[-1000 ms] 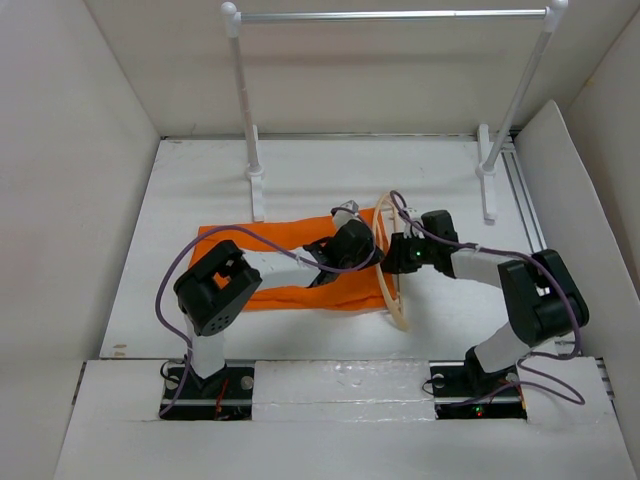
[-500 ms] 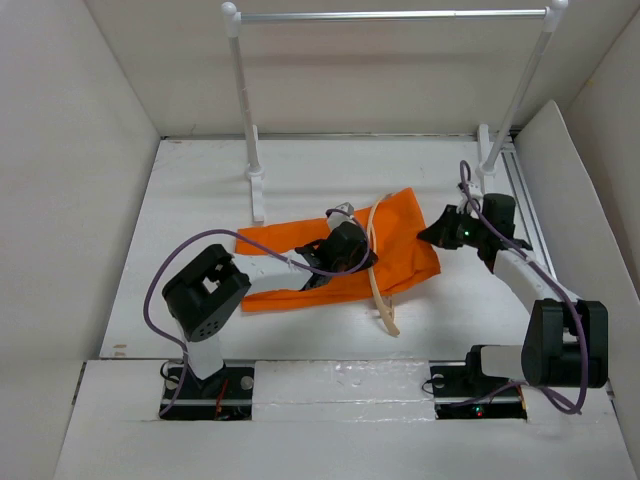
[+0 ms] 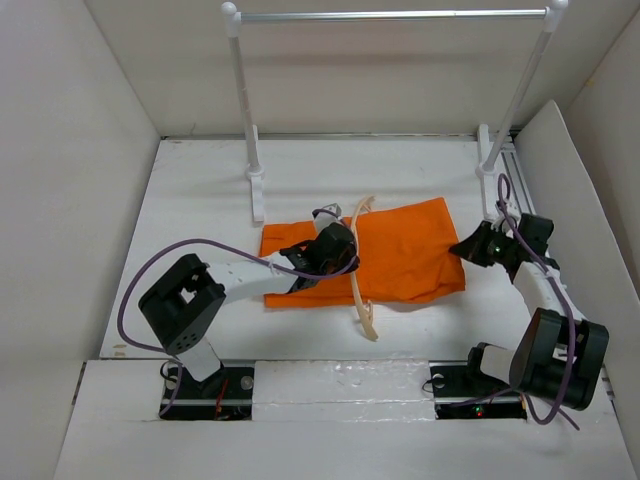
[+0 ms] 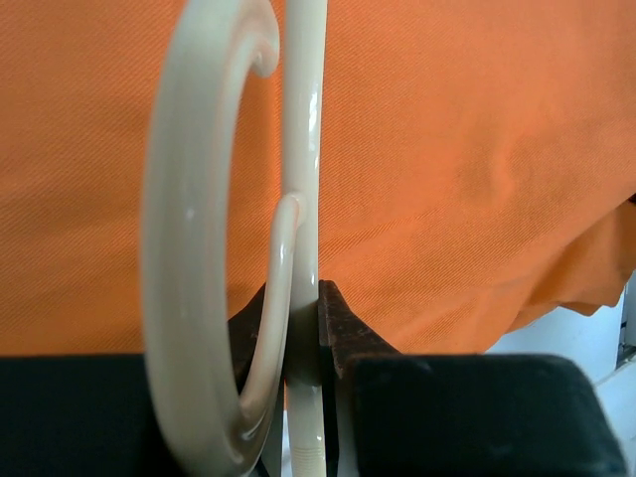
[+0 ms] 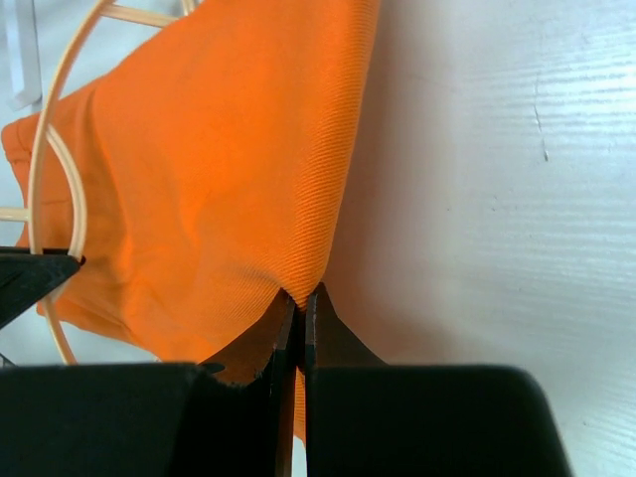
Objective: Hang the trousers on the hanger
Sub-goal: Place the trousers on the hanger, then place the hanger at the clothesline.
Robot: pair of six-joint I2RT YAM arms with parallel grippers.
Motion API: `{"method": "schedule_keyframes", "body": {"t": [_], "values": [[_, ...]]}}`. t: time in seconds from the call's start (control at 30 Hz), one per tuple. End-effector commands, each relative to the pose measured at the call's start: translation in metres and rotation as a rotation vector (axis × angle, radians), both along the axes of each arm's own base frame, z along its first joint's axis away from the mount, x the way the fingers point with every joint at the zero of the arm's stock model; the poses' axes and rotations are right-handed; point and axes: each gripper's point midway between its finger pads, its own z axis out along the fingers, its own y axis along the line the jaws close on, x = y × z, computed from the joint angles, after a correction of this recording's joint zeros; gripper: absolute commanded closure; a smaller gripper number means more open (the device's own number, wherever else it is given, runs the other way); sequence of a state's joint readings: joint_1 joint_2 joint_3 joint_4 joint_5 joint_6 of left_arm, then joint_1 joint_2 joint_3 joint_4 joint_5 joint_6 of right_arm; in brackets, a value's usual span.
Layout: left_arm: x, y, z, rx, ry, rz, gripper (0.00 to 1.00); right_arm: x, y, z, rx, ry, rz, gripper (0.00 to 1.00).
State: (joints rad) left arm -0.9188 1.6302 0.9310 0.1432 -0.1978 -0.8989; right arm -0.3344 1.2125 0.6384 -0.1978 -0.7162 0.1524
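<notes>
The trousers already run through the held hanger (image 3: 358, 280), so next my right gripper will lower the trousers' edge to the tabletop just below and release the cloth.
The orange trousers (image 3: 405, 250) lie flat across the middle of the table, threaded through the pale beige hanger (image 3: 358, 280), which crosses them near their middle. My left gripper (image 3: 340, 250) is shut on the hanger's thin bar (image 4: 303, 199), with the hook (image 4: 189, 229) curling beside it over the orange cloth (image 4: 447, 149). My right gripper (image 3: 468, 250) is shut on the right edge of the trousers (image 5: 229, 159) and holds it just above the table. The hanger's curve (image 5: 50, 159) shows at the far left of the right wrist view.
A rack with white posts (image 3: 243, 120) and a silver bar (image 3: 390, 15) stands at the back of the table. White walls enclose the table on the left, back and right. A slanted white panel (image 3: 570, 180) stands close behind the right arm.
My right gripper has pulled the trousers' edge far to the right, drawing the cloth through the hanger. The left gripper and hanger have shifted slightly left and nearer, and the cloth now lies spread out.
</notes>
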Motion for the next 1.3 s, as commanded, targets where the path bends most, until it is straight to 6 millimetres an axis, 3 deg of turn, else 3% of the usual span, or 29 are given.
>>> {"method": "schedule_keyframes", "body": {"t": [0.0, 0.17, 0.3, 0.6, 0.77, 0.8, 0.87, 0.9, 0.93, 0.97, 1.0, 1.03, 1.1, 1.23, 1.27], "values": [[0.004, 0.030, -0.005, 0.106, -0.019, 0.050, 1.00, 0.003, -0.010, 0.006, -0.019, -0.061, -0.001, 1.00], [0.007, 0.030, 0.002, 0.109, -0.033, 0.061, 1.00, 0.007, -0.013, 0.001, -0.012, -0.044, 0.004, 1.00], [0.013, 0.034, 0.011, 0.138, -0.056, 0.078, 1.00, 0.010, -0.027, 0.003, -0.022, -0.050, -0.036, 1.00], [0.015, 0.019, 0.045, 0.031, -0.101, 0.047, 1.00, 0.001, -0.005, -0.027, -0.005, 0.022, 0.011, 1.00], [0.014, 0.002, 0.091, -0.018, -0.170, 0.024, 1.00, -0.001, -0.005, -0.021, -0.051, 0.047, 0.027, 0.79], [0.019, -0.007, 0.121, -0.049, -0.225, 0.019, 1.00, 0.000, -0.005, -0.015, -0.086, 0.032, 0.047, 0.66], [0.018, -0.006, 0.141, -0.042, -0.234, 0.008, 1.00, 0.005, 0.004, 0.026, -0.157, -0.014, 0.089, 0.54], [0.020, -0.011, 0.171, -0.087, -0.273, 0.000, 1.00, 0.007, 0.003, 0.042, -0.226, -0.051, 0.104, 0.44], [0.021, -0.010, 0.186, -0.090, -0.296, -0.008, 1.00, 0.010, 0.017, 0.074, -0.247, -0.103, 0.144, 0.41], [0.022, -0.011, 0.198, -0.100, -0.313, -0.009, 1.00, 0.008, 0.026, 0.101, -0.261, -0.172, 0.160, 0.39], [0.023, -0.012, 0.223, -0.131, -0.346, -0.004, 1.00, 0.006, 0.040, 0.121, -0.248, -0.223, 0.197, 0.38], [0.024, -0.009, 0.233, -0.125, -0.365, -0.003, 1.00, 0.001, 0.053, 0.140, -0.213, -0.254, 0.212, 0.38], [0.025, -0.009, 0.257, -0.154, -0.402, -0.006, 1.00, -0.014, 0.096, 0.185, -0.139, -0.358, 0.295, 0.35], [0.030, -0.011, 0.279, -0.166, -0.445, -0.011, 1.00, -0.051, 0.179, 0.226, 0.050, -0.465, 0.477, 0.34], [0.030, -0.013, 0.284, -0.178, -0.450, -0.022, 1.00, -0.050, 0.180, 0.233, 0.074, -0.479, 0.467, 0.34]]}}
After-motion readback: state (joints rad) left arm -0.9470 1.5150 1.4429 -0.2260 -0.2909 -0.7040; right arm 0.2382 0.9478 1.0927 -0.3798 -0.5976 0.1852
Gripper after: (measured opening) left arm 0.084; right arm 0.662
